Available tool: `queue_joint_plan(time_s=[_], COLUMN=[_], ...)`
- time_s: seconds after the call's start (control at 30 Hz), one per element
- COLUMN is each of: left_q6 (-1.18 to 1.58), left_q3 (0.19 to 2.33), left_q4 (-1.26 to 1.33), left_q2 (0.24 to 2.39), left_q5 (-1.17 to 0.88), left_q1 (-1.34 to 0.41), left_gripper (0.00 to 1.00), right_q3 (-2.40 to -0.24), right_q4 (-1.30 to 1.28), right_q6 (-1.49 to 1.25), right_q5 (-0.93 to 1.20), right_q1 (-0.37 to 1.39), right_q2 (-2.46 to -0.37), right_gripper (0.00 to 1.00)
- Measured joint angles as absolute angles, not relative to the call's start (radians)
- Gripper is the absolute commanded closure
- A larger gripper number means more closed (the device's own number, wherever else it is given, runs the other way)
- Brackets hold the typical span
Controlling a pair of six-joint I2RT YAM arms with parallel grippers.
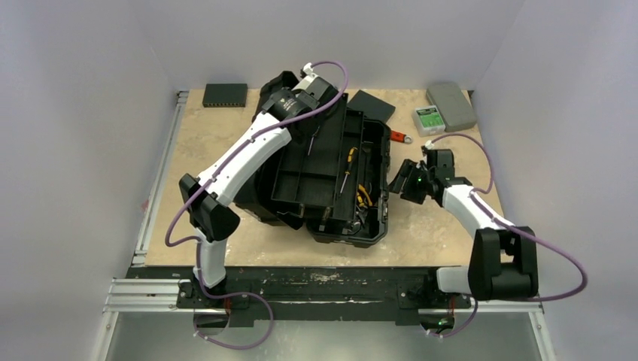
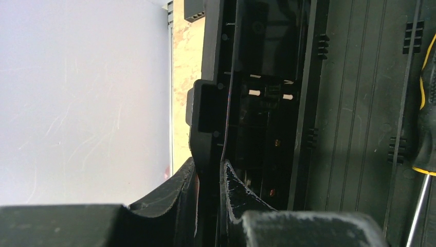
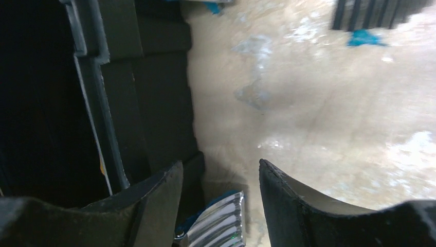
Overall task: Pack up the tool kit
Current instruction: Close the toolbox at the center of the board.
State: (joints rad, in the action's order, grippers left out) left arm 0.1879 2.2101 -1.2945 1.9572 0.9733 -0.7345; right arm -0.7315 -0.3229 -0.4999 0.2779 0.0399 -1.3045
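The left gripper swings the thin black edge of the kit up and over the kit's open trays next, then releases it, since the kit still lies open.
The tool kit (image 1: 331,173) is a large black toolbox lying open in the middle of the table. A yellow-and-black screwdriver (image 1: 348,162) and other small tools lie inside. My left gripper (image 1: 290,92) is at the kit's far left corner. In the left wrist view it (image 2: 208,163) is shut on a thin black edge of the kit (image 2: 211,108), and the screwdriver (image 2: 427,103) shows at the right. My right gripper (image 1: 402,180) is open beside the kit's right wall (image 3: 149,103), low over the table. A ridged silver metal piece (image 3: 218,224) sits between its fingers, with my gripper (image 3: 220,164) not closed on it.
A red-handled tool (image 1: 401,138) lies on the table right of the kit. A flat black box (image 1: 224,94) is at the back left. A black panel (image 1: 371,105), a green-labelled box (image 1: 429,119) and a grey case (image 1: 451,105) are at the back right. White walls enclose the table.
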Motion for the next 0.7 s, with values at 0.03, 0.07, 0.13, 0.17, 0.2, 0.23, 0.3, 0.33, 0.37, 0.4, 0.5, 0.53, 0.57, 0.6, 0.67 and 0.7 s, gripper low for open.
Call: queue_joint_plan(time_s=[0.03,0.07,0.13,0.17,0.2,0.23,0.3,0.33,0.37,0.4,0.5,0.53,0.57,0.6,0.67,0.7], left_q6=[0.183,0.177,0.161,0.152,0.137,0.116,0.075,0.051,0.031,0.007,-0.068,-0.094,-0.118,-0.149,-0.218,-0.268], left_q3=[2.210,2.210,2.210,2.210,2.210,2.210,2.210,2.210,2.210,2.210,2.207,2.197,2.185,2.156,2.085,2.038], left_q4=[-1.295,-1.295,-1.295,-1.296,-1.295,-1.293,-1.283,-1.276,-1.267,-1.254,-1.203,-1.174,-1.150,-1.110,-1.018,-0.953], left_q2=[1.955,1.953,1.950,1.950,1.949,1.949,1.948,1.948,1.948,1.948,1.948,1.948,1.946,1.941,1.930,1.922], left_q5=[0.974,0.977,0.995,1.006,1.021,1.042,1.074,1.092,1.103,1.117,1.162,1.184,1.205,1.233,1.277,1.299], left_q1=[-0.735,-0.736,-0.742,-0.744,-0.748,-0.754,-0.770,-0.781,-0.791,-0.804,-0.844,-0.858,-0.870,-0.884,-0.908,-0.919], left_gripper=[1.00,1.00,1.00,1.00,1.00,1.00,1.00,1.00,1.00,1.00,1.00,1.00,1.00,1.00,1.00,1.00], right_q3=[-0.725,-0.720,-0.714,-0.714,-0.714,-0.714,-0.714,-0.714,-0.714,-0.716,-0.723,-0.726,-0.730,-0.738,-0.753,-0.761], right_q4=[-0.305,-0.284,-0.239,-0.223,-0.204,-0.182,-0.140,-0.120,-0.105,-0.089,-0.058,-0.048,-0.039,-0.034,-0.025,-0.016], right_q6=[-0.505,-0.508,-0.525,-0.532,-0.540,-0.551,-0.577,-0.591,-0.601,-0.614,-0.642,-0.652,-0.661,-0.666,-0.678,-0.686], right_q5=[0.292,0.303,0.309,0.309,0.308,0.307,0.310,0.310,0.310,0.310,0.318,0.322,0.325,0.328,0.333,0.337], right_q1=[0.048,0.062,0.100,0.120,0.145,0.174,0.229,0.255,0.276,0.298,0.342,0.354,0.365,0.376,0.394,0.403], right_q2=[-1.319,-1.336,-1.374,-1.391,-1.410,-1.430,-1.468,-1.486,-1.499,-1.516,-1.557,-1.567,-1.577,-1.586,-1.605,-1.615], right_gripper=[0.46,0.46,0.47,0.47,0.47,0.48,0.48,0.48,0.48,0.48,0.49,0.49,0.50,0.50,0.50,0.50])
